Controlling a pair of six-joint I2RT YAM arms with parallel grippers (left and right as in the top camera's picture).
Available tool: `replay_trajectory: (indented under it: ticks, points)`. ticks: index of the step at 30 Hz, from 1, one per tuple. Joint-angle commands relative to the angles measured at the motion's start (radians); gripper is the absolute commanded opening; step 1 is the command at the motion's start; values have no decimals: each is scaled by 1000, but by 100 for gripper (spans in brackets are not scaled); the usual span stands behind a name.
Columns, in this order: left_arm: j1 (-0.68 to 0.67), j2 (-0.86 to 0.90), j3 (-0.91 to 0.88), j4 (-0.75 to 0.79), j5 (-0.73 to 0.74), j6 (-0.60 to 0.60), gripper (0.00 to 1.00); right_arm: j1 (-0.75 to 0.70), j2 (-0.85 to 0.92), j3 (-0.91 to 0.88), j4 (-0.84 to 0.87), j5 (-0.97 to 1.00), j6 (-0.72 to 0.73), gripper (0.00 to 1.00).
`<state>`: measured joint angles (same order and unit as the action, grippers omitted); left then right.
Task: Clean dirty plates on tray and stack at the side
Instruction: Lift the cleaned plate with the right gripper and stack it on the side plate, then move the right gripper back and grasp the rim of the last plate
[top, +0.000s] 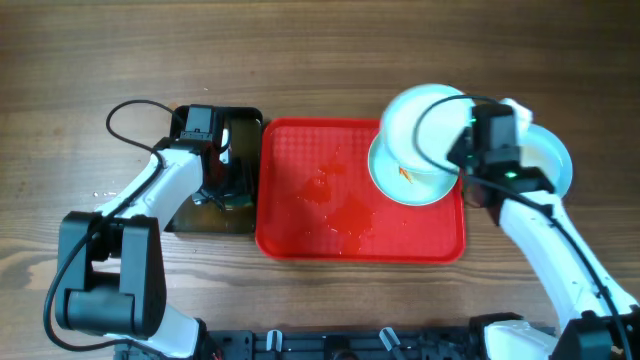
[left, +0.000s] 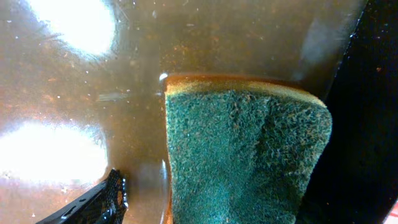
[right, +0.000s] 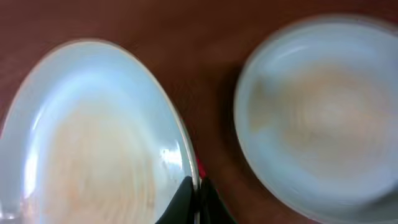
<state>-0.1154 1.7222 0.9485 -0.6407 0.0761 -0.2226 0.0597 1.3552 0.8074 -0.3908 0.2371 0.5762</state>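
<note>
I should first carry the upper plate away from the red tray (top: 300, 225) with my right gripper, then bring it down onto a third plate (top: 533, 163) on the wood.
The red tray (top: 300, 225) lies mid-table with orange smears on its base. Two white plates overlap at its far right corner: an upper one (top: 428, 112) and a lower one (top: 405, 180) with an orange smear. A third plate (top: 552, 160) sits on the wood to the right and also shows in the right wrist view (right: 323, 112). My right gripper (top: 468, 150) (right: 198, 196) is shut on the right rim of a plate (right: 93, 143). My left gripper (top: 222, 165) (left: 186, 208) is open over the green sponge (left: 249, 155); only its left finger shows.
The narrow black tray (top: 250, 120) stands left of the red tray, its wet bottom (left: 124, 93) shiny with glare. Black cables loop over both arms. Bare wooden table surrounds the trays.
</note>
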Motion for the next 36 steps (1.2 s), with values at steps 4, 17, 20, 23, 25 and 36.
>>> replay_trajectory:
  ticks: [4,17,20,23,25,36]
  points:
    - [6,11,13,-3,-6,-2,72,-384,-14,0,-83,-183,87,4]
    - [6,11,13,-3,-6,-2,72,-587,49,0,-130,-677,-202,43]
    - [6,11,13,-3,-6,-2,72,-450,49,0,-270,-784,-354,48]
    - [6,11,13,-3,-6,-2,72,-282,49,0,-309,-653,-326,49]
    - [6,11,13,-3,-6,-2,72,-168,50,0,-325,-512,-196,50]
    - [6,11,13,-2,-6,-2,72,-96,203,-37,-163,-399,-86,49]
